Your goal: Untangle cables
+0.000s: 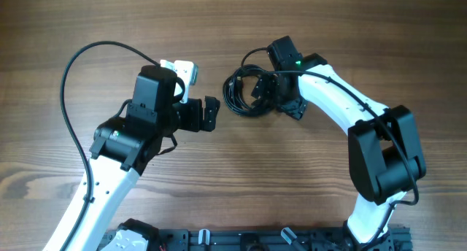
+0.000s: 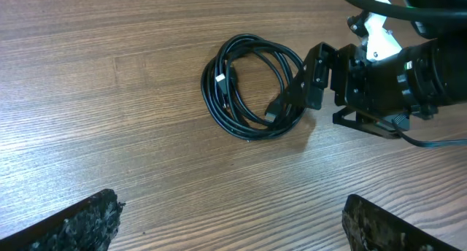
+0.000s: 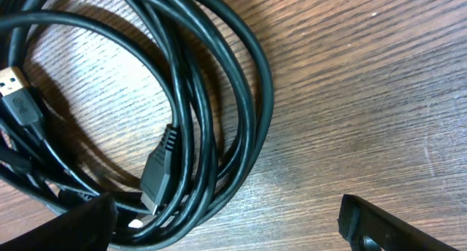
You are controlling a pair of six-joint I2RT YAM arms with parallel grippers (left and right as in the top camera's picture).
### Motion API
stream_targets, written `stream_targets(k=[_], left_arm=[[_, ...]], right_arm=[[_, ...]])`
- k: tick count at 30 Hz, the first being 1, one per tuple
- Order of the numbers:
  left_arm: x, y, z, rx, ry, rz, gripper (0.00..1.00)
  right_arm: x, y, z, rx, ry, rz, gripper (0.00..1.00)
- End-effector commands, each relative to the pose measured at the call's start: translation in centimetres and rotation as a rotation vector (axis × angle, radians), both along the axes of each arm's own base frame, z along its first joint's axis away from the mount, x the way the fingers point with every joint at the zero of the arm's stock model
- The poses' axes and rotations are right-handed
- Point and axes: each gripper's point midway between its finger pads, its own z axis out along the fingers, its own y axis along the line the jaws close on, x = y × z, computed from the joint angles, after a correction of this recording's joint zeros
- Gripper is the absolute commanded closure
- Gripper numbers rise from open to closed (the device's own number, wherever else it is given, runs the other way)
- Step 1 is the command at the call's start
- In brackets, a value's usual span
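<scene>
My right gripper is above the bundled cords of the coil's edge, so next I need to bring it down astride them and then close its fingers.
The cables (image 1: 237, 98) are thin black cords wound together in one loose coil on the wooden table, near the top middle. In the left wrist view the coil (image 2: 211, 98) shows small plug ends inside it. My right gripper (image 1: 260, 90) is open at the coil's right edge. In the right wrist view (image 3: 233, 225) several strands (image 3: 255, 98) and a black plug (image 3: 157, 171) lie between its fingers, with the left finger over the coil. My left gripper (image 1: 211, 114) is open and empty, a short way left of the coil, its fingers (image 2: 230, 229) high over bare wood.
The wooden table (image 1: 292, 178) runs all round the coil. The left arm's thicker black wire (image 1: 69, 76) loops over the left side of the table. The right gripper body (image 2: 379, 83) stands right of the coil. A black frame (image 1: 241, 240) edges the near side.
</scene>
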Motion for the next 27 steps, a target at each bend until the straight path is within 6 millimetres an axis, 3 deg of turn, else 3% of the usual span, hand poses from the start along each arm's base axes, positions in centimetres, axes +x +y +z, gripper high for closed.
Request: stream_targets(k=[1, 7, 13, 19, 24, 27], left_arm=[[0.2, -0.4, 0.6, -0.014, -0.008, -0.010, 0.00], [0.2, -0.4, 0.6, -0.014, -0.007, -0.010, 0.00], [-0.2, -0.3, 0.3, -0.007, 0.011, -0.010, 0.00], [-0.3, -0.2, 0.2, -0.005, 0.017, -0.010, 0.00], [-0.3, -0.2, 0.2, -0.005, 0.017, -0.010, 0.00], [-0.3, -0.2, 0.2, -0.005, 0.017, -0.010, 0.00]], right_arm=[[0.9, 0.3, 0.7, -0.034, -0.051, -0.020, 0.01], [1.2, 0.7, 0.6, -0.096, -0.097, -0.016, 0.01], [0.3, -0.3, -2.5, -0.172, -0.027, -0.011, 0.01], [-1.5, -3.5, -2.7, -0.339, 0.034, -0.008, 0.01], [-4.3, -6.7, -2.0, -0.491, 0.143, 0.043, 0.00], [-4.8, -7.7, -1.7, -0.535, 0.164, 0.046, 0.00]])
